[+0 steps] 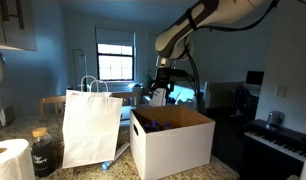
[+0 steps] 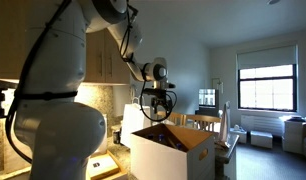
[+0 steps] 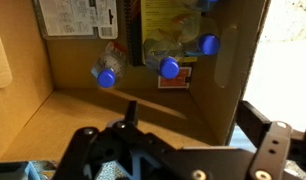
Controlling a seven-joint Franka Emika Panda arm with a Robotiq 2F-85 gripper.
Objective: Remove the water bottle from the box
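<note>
My gripper moves down and outward next onto the middle bottle's blue cap (image 3: 169, 68), which faces up inside the box, beyond my open fingers.
The box (image 1: 173, 145) is a large white carton with brown inner walls, open at the top, also seen in the exterior view (image 2: 171, 155). In the wrist view I look down into the box (image 3: 83, 115). Three clear water bottles with blue caps lie at its bottom, next to printed packages: one on the left (image 3: 105, 73), one in the middle (image 3: 168, 62), one on the right (image 3: 206, 44). My gripper (image 3: 198, 128) is open and empty, above the box opening and apart from the bottles. It hangs over the box in both exterior views (image 1: 158, 93) (image 2: 158, 105).
A tall white paper bag with handles (image 1: 90, 125) stands beside the box. A dark jar with a golden lid (image 1: 43, 150) and a paper towel roll (image 1: 8, 160) stand near it. A keyboard (image 1: 278, 140) is on the other side.
</note>
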